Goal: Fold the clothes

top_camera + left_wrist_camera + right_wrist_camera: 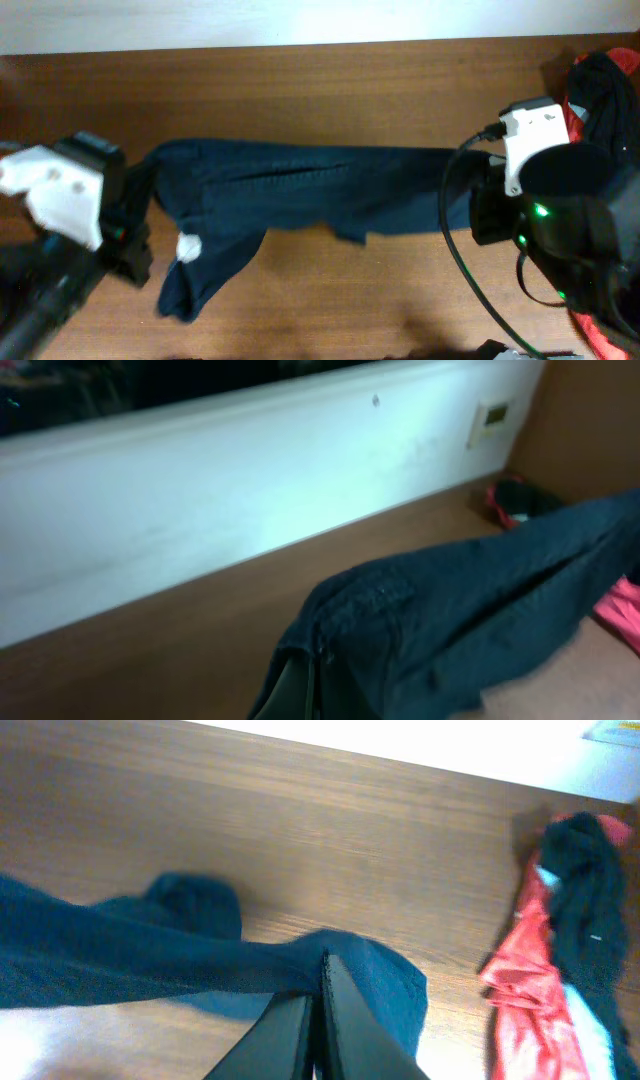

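Note:
The shorts hang above the table, so my right gripper should next go outward and down toward the bare wood near the white wall (388,92) and release their end.
The clothes (300,190), dark navy shorts, hang stretched left to right above the wooden table, with one end drooping at the lower left beside a white label (188,246). My left gripper (140,205) is shut on the left end; its fingers (300,690) pinch the cloth (450,610) in the left wrist view. My right gripper (480,190) is shut on the right end. In the right wrist view its gripper (320,975) is pressed together on the navy fabric (120,960), which trails off to the left.
A heap of red and black garments (600,90) lies at the table's right edge, close behind the right arm, and shows as a garment heap (560,940) in the right wrist view. A white wall (250,490) runs along the table's far side.

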### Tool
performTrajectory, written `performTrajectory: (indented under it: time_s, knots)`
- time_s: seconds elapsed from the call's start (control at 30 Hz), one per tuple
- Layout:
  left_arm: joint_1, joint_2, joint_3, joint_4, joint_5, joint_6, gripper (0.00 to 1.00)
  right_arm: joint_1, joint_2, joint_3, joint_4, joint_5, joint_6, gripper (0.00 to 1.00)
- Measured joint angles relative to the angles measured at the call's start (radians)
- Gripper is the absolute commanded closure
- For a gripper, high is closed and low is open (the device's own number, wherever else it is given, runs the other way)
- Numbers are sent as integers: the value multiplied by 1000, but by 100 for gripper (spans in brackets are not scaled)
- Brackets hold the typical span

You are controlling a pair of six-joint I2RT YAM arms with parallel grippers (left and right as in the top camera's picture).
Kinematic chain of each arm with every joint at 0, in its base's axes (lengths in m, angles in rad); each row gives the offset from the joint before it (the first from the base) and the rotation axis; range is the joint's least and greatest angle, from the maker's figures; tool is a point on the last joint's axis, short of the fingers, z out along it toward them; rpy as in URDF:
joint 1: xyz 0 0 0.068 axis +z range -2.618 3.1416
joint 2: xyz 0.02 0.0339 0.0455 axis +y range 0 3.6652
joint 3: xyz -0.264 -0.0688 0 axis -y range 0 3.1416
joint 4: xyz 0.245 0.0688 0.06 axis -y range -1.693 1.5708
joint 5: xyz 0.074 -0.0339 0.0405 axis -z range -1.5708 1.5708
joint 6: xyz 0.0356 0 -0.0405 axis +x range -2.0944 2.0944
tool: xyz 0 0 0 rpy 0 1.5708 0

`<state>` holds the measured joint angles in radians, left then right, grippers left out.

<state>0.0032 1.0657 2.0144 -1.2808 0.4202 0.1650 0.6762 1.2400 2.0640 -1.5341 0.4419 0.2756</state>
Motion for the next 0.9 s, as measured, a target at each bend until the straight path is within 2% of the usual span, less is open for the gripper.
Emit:
performTrajectory:
  time_s: [0.13,0.27,0.37,0.5,0.63,0.7,0.8,0.83,0.9]
  knots:
    - [-1,-6,39,-12,-74,-36,100,0,0,4,4,-71,-10,95]
    - [-1,74,45,-13,-134,-56,100,0,61,7,25,-80,-14,95]
    - [-1,210,47,18,-184,-61,100,-3,150,8,63,-50,-14,95]
    - [-1,454,46,155,-246,-66,100,-36,319,8,165,11,-30,95]
    - [-1,668,39,243,-313,-70,99,-122,505,8,323,34,-57,77]
    - [-1,758,32,303,-356,-72,90,-171,587,8,408,42,-80,69]
    - [-1,826,27,332,-416,-78,78,-239,679,8,446,41,-105,62]
    - [-1,831,25,327,-437,-78,67,-256,691,7,440,34,-112,58]
    - [0,824,25,314,-464,-76,28,-287,695,6,417,10,-119,55]
